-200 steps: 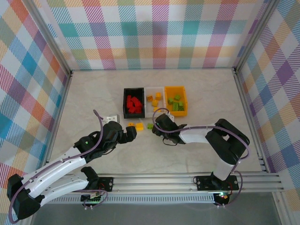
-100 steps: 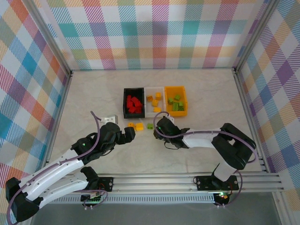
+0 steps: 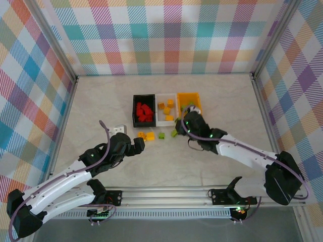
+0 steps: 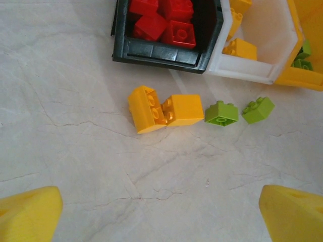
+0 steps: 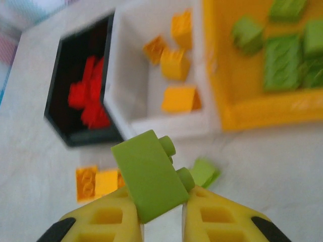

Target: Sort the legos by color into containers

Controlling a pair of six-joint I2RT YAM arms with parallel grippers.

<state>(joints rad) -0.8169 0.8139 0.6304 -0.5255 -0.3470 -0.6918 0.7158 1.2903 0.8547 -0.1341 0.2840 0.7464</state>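
Observation:
My right gripper will next move outward past the orange bin's front rim and let go of the lego over the orange bin (image 3: 189, 95) (image 5: 227, 65). The bin is outward of the gripper and holds green legos.
My right gripper (image 5: 161, 214) is shut on a lime green lego (image 5: 151, 174), held tilted above the table in front of the white bin (image 5: 133, 85). From above, this gripper (image 3: 186, 122) hovers at the front edge of the orange bin (image 3: 189, 95). The orange bin (image 5: 227, 65) holds green legos, the white bin yellow ones, the black bin (image 4: 161, 50) red ones. Two yellow legos (image 4: 164, 109) and two green legos (image 4: 221, 113) (image 4: 258, 109) lie loose in front of the bins. My left gripper (image 4: 161, 217) stands open over bare table, short of the yellow pair.
The three bins stand side by side at mid-table: black (image 3: 134, 112), white (image 3: 157, 108), orange. Checkered walls enclose the table; open marble surface lies left, right and behind the bins.
My right gripper has risen off the table with a green lego and swung back-right toward the orange bin, uncovering another green lego. The left arm has hardly moved.

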